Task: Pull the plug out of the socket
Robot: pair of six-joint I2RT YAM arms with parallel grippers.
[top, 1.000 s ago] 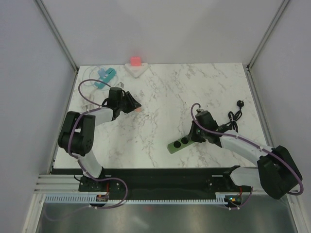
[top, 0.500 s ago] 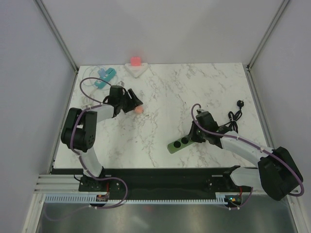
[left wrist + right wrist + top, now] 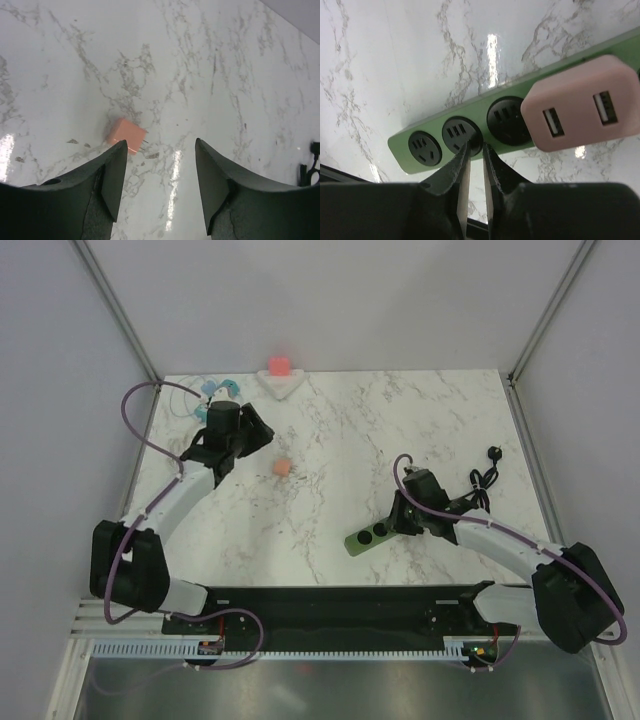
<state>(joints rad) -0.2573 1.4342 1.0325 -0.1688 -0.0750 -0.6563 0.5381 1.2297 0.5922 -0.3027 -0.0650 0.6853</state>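
The pink USB adapter [image 3: 580, 102] is plugged into the green socket strip. My left gripper should next go past the loose salmon plug and down over the adapter.
A small salmon plug [image 3: 284, 468] lies loose on the marble, prongs showing in the left wrist view [image 3: 126, 136]. My left gripper [image 3: 250, 435] hovers to its left and behind it, open and empty [image 3: 160, 142]. The green socket strip [image 3: 368, 537] lies near the front right. My right gripper [image 3: 400, 525] is shut, its tips [image 3: 476, 146] resting against the strip's [image 3: 470, 125] near edge by the middle outlet. A pink USB adapter [image 3: 580, 102] sits plugged into the strip beside those outlets; the top view hides it under the right wrist.
A teal power strip [image 3: 228, 385] with a pale cable lies at the back left, partly under my left arm. A red cube [image 3: 279, 365] on a white piece [image 3: 283, 384] stands at the back edge. A coiled black cable [image 3: 483, 477] lies behind the right arm.
My left gripper opened and let go of the salmon plug, then rose well above the table. The plug now lies on the table. The right arm has stayed put.
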